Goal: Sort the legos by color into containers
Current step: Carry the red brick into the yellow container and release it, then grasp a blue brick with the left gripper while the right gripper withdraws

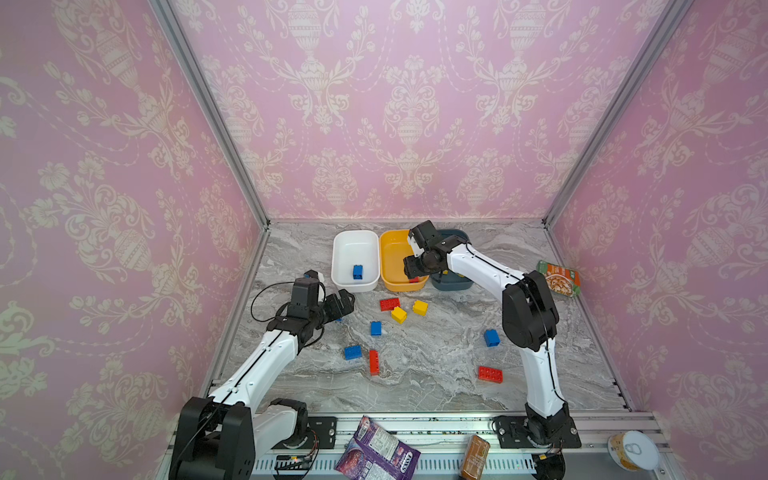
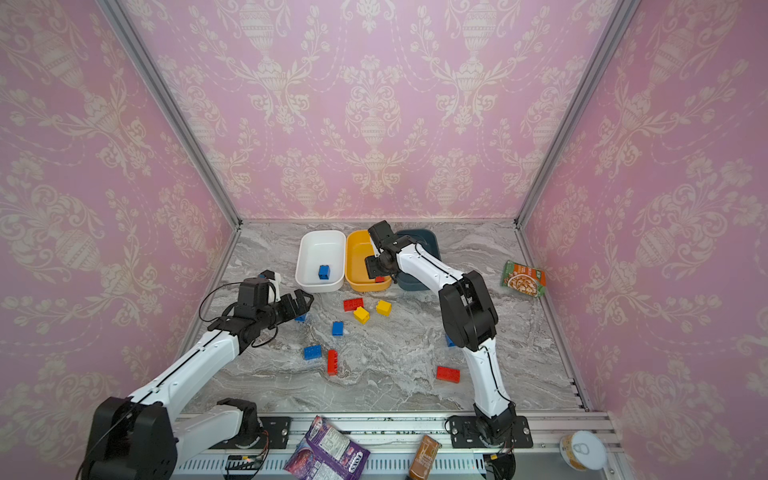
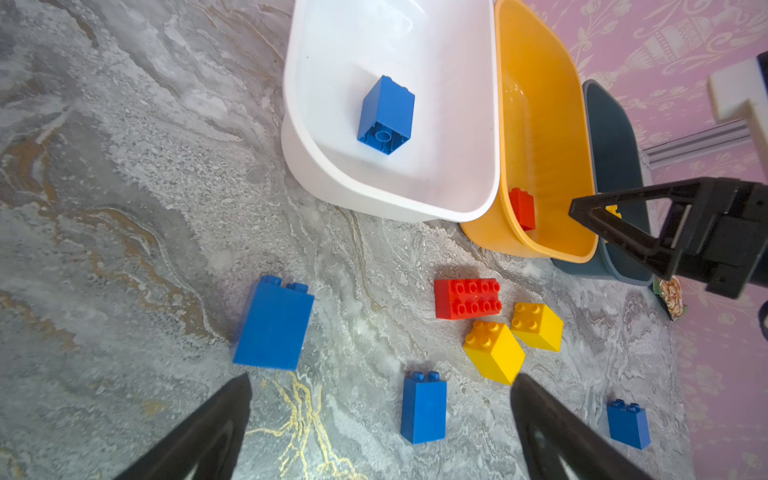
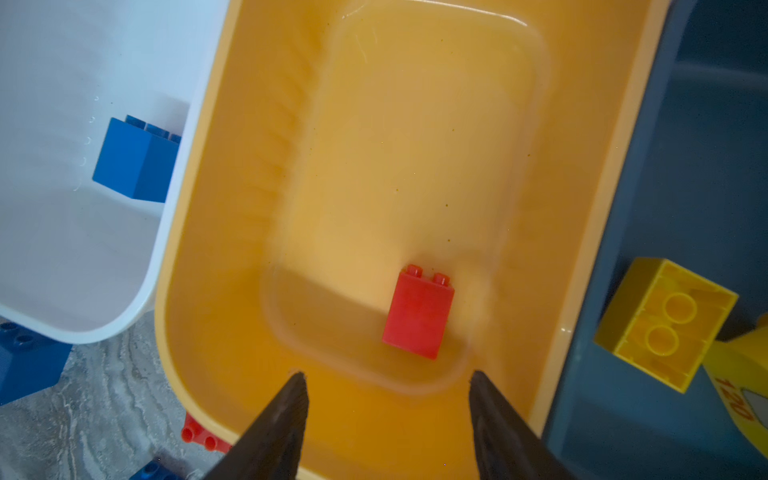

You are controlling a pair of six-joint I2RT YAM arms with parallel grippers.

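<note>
My left gripper lowers onto the blue lego [image 2: 301,318] [image 3: 273,326] below it next and closes on the lego's sides, as this lego is still outside the white tub.
Three containers stand side by side at the back: a white tub [image 1: 355,245] holding a blue lego [image 1: 358,271], a yellow-orange tub [image 1: 392,253] holding a red lego [image 4: 417,313], and a teal tub [image 1: 453,284] holding a yellow lego [image 4: 665,324]. My right gripper [image 4: 388,374] hangs open over the orange tub's near end, nothing between its fingers. My left gripper [image 3: 380,376] is open and empty above the table, with a blue lego [image 3: 272,324] just ahead of it. Several loose legos lie mid-table: red [image 1: 389,304], yellow [image 1: 399,314], blue [image 1: 375,328].
A green snack packet [image 1: 559,278] lies by the right wall. On the front rail lie a purple packet [image 1: 374,453] and a brown packet [image 1: 475,457], and a round can [image 1: 633,450] stands there. A red brick [image 1: 490,373] and a blue one [image 1: 491,337] sit near the right arm.
</note>
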